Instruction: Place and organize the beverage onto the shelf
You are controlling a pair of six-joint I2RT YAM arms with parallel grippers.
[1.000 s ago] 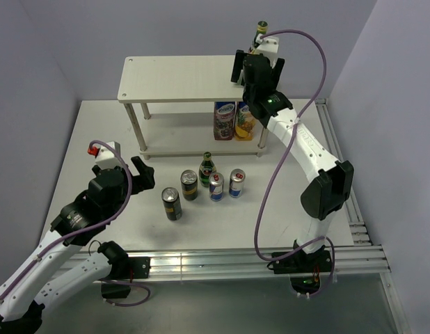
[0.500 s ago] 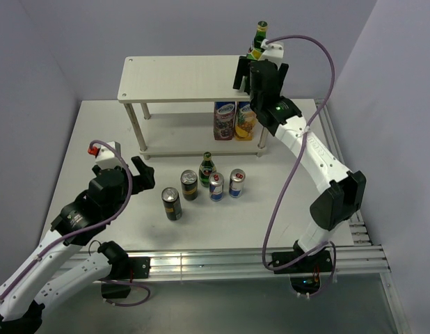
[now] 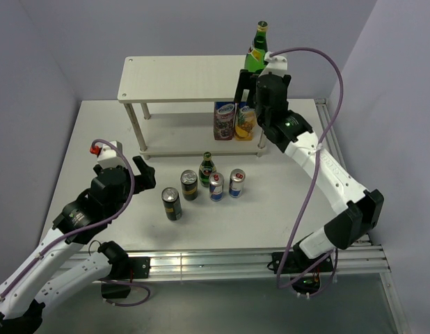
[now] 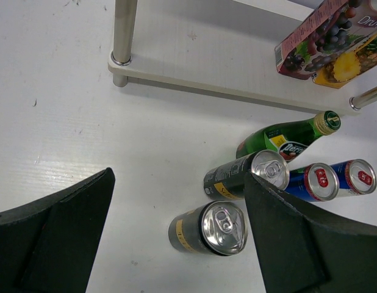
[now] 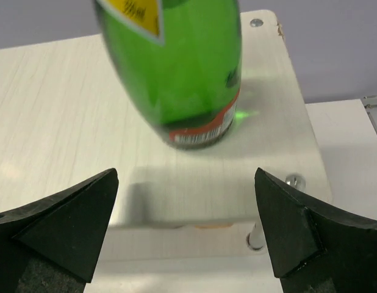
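Observation:
I should next move my right gripper back from the shelf and lower it to close around that bottle's neck (image 3: 206, 160), because the other green bottle is still standing on the tabletop.
One green bottle (image 3: 257, 50) stands upright on the shelf's top board (image 3: 180, 76) at its far right corner; it also shows in the right wrist view (image 5: 182, 73). My right gripper (image 3: 251, 85) is open and empty, just in front of that bottle, apart from it (image 5: 185, 232). On the table stand the other green bottle (image 3: 206, 168), two dark cans (image 3: 189, 185) (image 3: 172, 203) and two blue-and-silver cans (image 3: 216, 186) (image 3: 236, 182). My left gripper (image 3: 135, 174) is open and empty, above and left of the nearest dark can (image 4: 210, 227).
Two juice cartons (image 3: 225, 120) (image 3: 245, 122) stand on the shelf's lower board (image 4: 225, 67) at the right. A shelf leg (image 4: 122, 30) is ahead of my left gripper. Grey walls close the back and sides.
My right gripper has drawn back from the green bottle toward the shelf's front edge. The bottle stays standing on the top board. The left arm has barely moved.

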